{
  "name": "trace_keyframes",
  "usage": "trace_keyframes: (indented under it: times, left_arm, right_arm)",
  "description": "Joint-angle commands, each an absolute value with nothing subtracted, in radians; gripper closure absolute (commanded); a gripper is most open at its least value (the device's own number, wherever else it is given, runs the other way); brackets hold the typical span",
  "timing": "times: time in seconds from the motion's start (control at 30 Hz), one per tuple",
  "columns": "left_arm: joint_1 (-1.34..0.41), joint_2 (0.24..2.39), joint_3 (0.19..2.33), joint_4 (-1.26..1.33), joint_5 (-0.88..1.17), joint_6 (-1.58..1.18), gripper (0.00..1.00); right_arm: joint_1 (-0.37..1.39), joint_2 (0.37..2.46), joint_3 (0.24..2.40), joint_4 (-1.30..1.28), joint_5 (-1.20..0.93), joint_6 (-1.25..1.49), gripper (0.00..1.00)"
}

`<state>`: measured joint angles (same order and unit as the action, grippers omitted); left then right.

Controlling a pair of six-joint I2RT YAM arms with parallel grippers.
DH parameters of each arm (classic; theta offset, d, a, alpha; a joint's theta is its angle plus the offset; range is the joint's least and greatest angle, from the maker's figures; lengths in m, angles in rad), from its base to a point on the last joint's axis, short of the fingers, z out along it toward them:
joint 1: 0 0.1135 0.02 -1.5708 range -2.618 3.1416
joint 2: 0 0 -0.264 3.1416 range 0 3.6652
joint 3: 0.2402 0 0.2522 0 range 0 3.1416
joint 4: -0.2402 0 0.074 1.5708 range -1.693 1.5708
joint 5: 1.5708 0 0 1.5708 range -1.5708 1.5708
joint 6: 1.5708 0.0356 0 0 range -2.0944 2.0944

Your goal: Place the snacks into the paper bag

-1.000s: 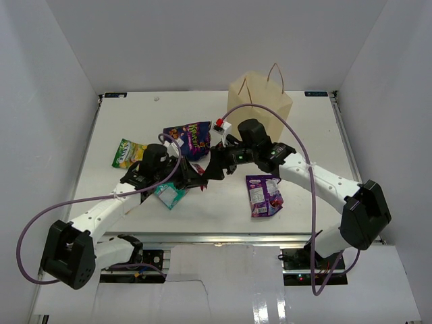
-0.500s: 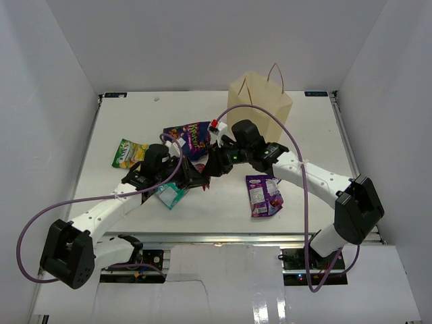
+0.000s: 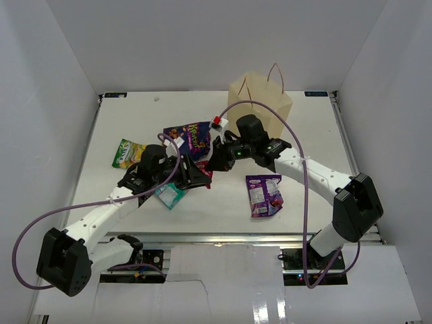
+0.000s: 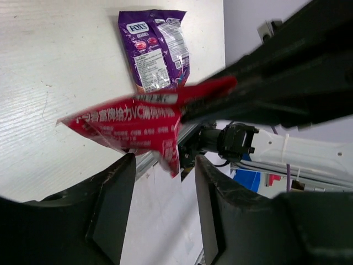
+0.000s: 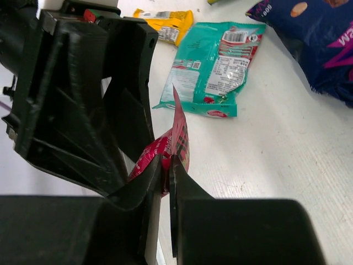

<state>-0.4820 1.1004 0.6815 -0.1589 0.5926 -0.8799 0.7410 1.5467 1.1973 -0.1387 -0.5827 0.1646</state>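
Observation:
I will next lift the red snack packet in my right gripper outward over the paper bag's open top (image 3: 262, 92) and let go of it, because my left gripper's fingers are apart.
A red snack packet (image 4: 132, 121) hangs just above the table between both arms. My right gripper (image 5: 167, 160) is shut on its edge, and the packet (image 5: 180, 135) stands up out of the pinched jaws. My left gripper (image 4: 164, 161) is open, its fingers apart with only the packet's lower corner between them. In the top view the two grippers meet at mid-table, left (image 3: 194, 177) and right (image 3: 214, 164). The paper bag (image 3: 260, 101) stands upright at the back right. On the table lie a small purple packet (image 3: 263, 194), a teal packet (image 3: 169, 196) and a green-yellow packet (image 3: 128, 153).
A larger dark purple packet (image 3: 189, 138) lies behind the grippers. The teal packet (image 5: 215, 66) and the yellow one (image 5: 165, 22) lie beyond the left gripper's body (image 5: 83, 99) in the right wrist view. White walls close in the table (image 3: 304, 135) on three sides.
My right gripper has closed on the red packet. My left gripper, shut on it before, has opened. Both arms have shifted only slightly.

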Motion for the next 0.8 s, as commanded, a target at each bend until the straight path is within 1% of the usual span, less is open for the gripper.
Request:
trace_keyframes:
  times: [0.0,0.07,0.27,0.33,0.43,0.5,0.6,0.7,0.73,0.77]
  left_arm:
    - [-0.486,1.028,0.690,-0.185,0.601,-0.844,0.42]
    - [-0.486,0.985,0.698,-0.231,0.592,-0.807,0.35]
    - [-0.486,0.853,0.739,-0.400,0.491,-0.744,0.30]
    - [-0.485,0.825,0.747,-0.448,0.399,-0.738,0.27]
    - [-0.485,0.793,0.755,-0.555,0.247,-0.747,0.25]
    - [-0.485,0.776,0.743,-0.600,0.162,-0.785,0.23]
    - [-0.483,0.753,0.719,-0.618,0.086,-0.845,0.23]
    - [-0.483,0.742,0.718,-0.663,0.017,-0.906,0.21]
    - [-0.483,0.739,0.719,-0.695,-0.054,-0.926,0.20]
    - [-0.483,0.736,0.719,-0.710,-0.081,-0.949,0.19]
  right_arm:
    - [0.687,1.551,1.256,-0.110,-0.738,0.077,0.92]
    - [0.666,1.548,1.270,-0.113,-0.799,0.043,0.92]
    - [0.600,1.491,1.325,-0.156,-0.828,-0.095,0.92]
    - [0.571,1.473,1.359,-0.178,-0.834,-0.138,0.92]
    - [0.514,1.442,1.469,-0.215,-0.828,-0.175,0.92]
    - [0.447,1.428,1.562,-0.219,-0.819,-0.176,0.92]
    - [0.326,1.431,1.682,-0.219,-0.812,-0.141,0.92]
    - [0.218,1.442,1.750,-0.219,-0.786,-0.121,0.92]
    - [0.198,1.448,1.756,-0.219,-0.754,-0.123,0.92]
    - [0.168,1.451,1.756,-0.219,-0.736,-0.124,0.92]
